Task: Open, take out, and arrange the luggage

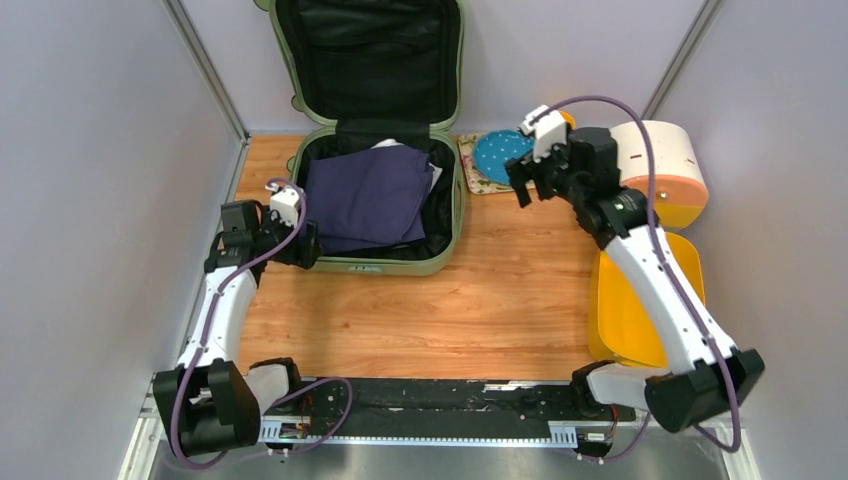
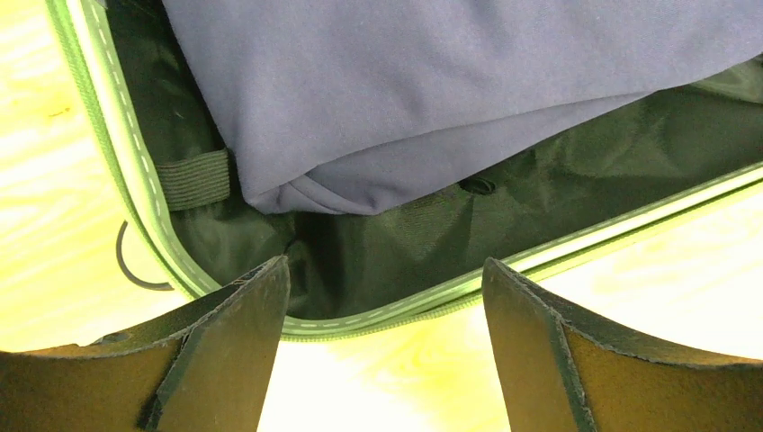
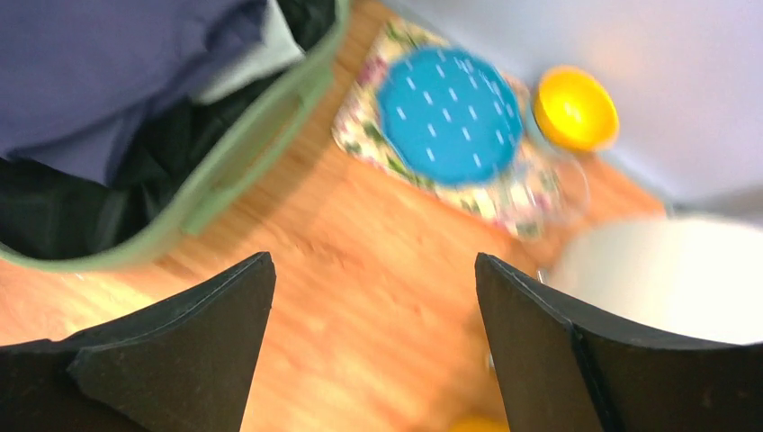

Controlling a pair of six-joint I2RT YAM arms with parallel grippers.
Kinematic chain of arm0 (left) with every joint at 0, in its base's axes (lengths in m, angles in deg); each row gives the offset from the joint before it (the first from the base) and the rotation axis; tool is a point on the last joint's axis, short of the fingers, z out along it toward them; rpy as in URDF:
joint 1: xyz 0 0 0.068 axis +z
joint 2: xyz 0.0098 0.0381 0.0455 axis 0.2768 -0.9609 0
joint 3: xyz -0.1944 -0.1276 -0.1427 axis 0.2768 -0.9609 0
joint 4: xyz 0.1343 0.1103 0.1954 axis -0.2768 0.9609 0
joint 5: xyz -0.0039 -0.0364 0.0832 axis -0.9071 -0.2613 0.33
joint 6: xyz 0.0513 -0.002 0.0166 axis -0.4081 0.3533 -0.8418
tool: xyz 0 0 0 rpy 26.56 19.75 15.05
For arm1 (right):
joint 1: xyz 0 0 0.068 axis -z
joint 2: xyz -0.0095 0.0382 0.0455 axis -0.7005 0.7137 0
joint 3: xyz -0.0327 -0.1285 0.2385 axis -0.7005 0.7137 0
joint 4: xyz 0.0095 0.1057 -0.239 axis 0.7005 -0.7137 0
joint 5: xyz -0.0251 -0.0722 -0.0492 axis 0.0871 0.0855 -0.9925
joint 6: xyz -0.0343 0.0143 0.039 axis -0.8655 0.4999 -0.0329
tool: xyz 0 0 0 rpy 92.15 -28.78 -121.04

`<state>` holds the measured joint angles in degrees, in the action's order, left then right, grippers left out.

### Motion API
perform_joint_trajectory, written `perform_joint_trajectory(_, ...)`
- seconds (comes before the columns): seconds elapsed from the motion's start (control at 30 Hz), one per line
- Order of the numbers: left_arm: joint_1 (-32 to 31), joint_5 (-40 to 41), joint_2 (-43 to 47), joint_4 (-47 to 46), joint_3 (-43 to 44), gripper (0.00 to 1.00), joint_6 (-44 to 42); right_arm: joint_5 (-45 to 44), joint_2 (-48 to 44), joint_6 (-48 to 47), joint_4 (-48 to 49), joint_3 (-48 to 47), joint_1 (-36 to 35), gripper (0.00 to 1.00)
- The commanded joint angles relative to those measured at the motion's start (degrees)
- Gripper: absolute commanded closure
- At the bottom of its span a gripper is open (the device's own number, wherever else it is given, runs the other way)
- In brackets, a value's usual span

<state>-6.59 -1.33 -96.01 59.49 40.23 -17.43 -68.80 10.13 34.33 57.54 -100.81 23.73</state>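
Note:
My right gripper moves back and down, away from the blue plate, onto the yellow tray's rim facing the luggage next, since that rim borders open wood.
The sage-green luggage (image 1: 385,262) lies open at the back of the table, its black-lined lid (image 1: 370,60) leaning against the rear wall. A folded navy cloth (image 1: 370,195) fills the lower half, with something white under its far edge. My left gripper (image 1: 305,245) is open at the case's front-left corner. In the left wrist view its fingertips (image 2: 385,263) straddle the green rim (image 2: 135,153), with the navy cloth (image 2: 405,81) just beyond. My right gripper (image 1: 522,185) hangs open and empty above the wood, right of the case (image 3: 243,153); in its wrist view (image 3: 373,257) only tabletop shows between the fingers.
A blue plate (image 1: 500,152) rests on a floral mat (image 3: 360,135) right of the case, with a small yellow bowl (image 3: 576,108) behind it. A round cream-and-orange drawer box (image 1: 665,170) and a yellow tray (image 1: 625,310) stand along the right side. Grey walls close in left and right.

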Motion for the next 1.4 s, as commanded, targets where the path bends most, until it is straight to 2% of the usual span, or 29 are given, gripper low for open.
perform_joint_trajectory(0.0, 0.0, -1.1, 4.0, 0.6, 0.9, 0.13, -1.0, -7.3, -8.1, 4.9, -14.2, 3.7, 6.4, 0.12)
perform_joint_trajectory(0.17, 0.1, -2.0, 6.6, -0.7, 0.6, 0.12, 1.6, -12.6, -11.2, 3.5, -24.5, 7.6, 17.6, 0.12)
perform_joint_trajectory(0.33, 0.1, -2.1, 7.5, -2.4, -0.4, 0.12, 4.0, -14.0, -8.8, 1.4, -27.6, 11.8, 25.5, 0.11)
perform_joint_trajectory(0.47, 0.1, -1.6, 8.7, -3.2, -0.7, 0.12, 5.0, -14.3, -4.7, 0.3, -27.5, 15.8, 28.9, 0.13)
perform_joint_trajectory(0.6, 0.1, -0.9, 9.9, -3.5, -1.4, 0.11, 5.9, -8.0, -0.8, -0.1, -27.5, 18.1, 30.3, 0.24)
perform_joint_trajectory(0.67, 0.1, -0.7, 10.4, -3.3, -1.7, 0.11, 6.0, -4.3, 0.0, -0.4, -27.5, 19.3, 30.3, 0.28)
perform_joint_trajectory(0.7, 0.0, -0.8, 10.4, -3.0, -1.7, 0.11, 6.0, -1.7, 0.3, -0.4, -27.7, 19.5, 30.3, 0.38)
perform_joint_trajectory(0.77, 0.1, -1.0, 10.7, -2.6, -1.6, 0.11, 6.1, 1.3, 0.5, -0.7, -30.4, 19.1, 30.2, 0.49)
perform_joint_trajectory(0.8, 0.0, -1.4, 10.7, -2.6, -1.6, 0.12, 6.3, 5.1, 0.3, -1.1, -31.8, 18.8, 30.1, 0.66)
perform_joint_trajectory(0.87, 0.1, -1.7, 10.7, -2.6, -1.4, 0.12, 6.8, 7.4, -0.9, -2.6, -34.0, 18.0, 29.5, 0.79)
perform_joint_trajectory(0.9, 0.1, -2.2, 10.7, -2.7, -1.3, 0.12, 7.0, 9.4, -2.5, -3.2, -34.3, 18.0, 28.6, 0.98)
perform_joint_trajectory(1.13, 0.1, -2.9, 9.3, -3.1, 0.5, 0.12, 8.4, 15.3, -6.7, -10.0, -39.4, 17.4, 21.1, 1.00)
perform_joint_trajectory(1.37, 0.0, -2.9, 8.5, -2.7, 2.1, 0.12, 8.3, 19.5, -9.7, -14.3, -42.8, 17.0, 8.8, 1.00)
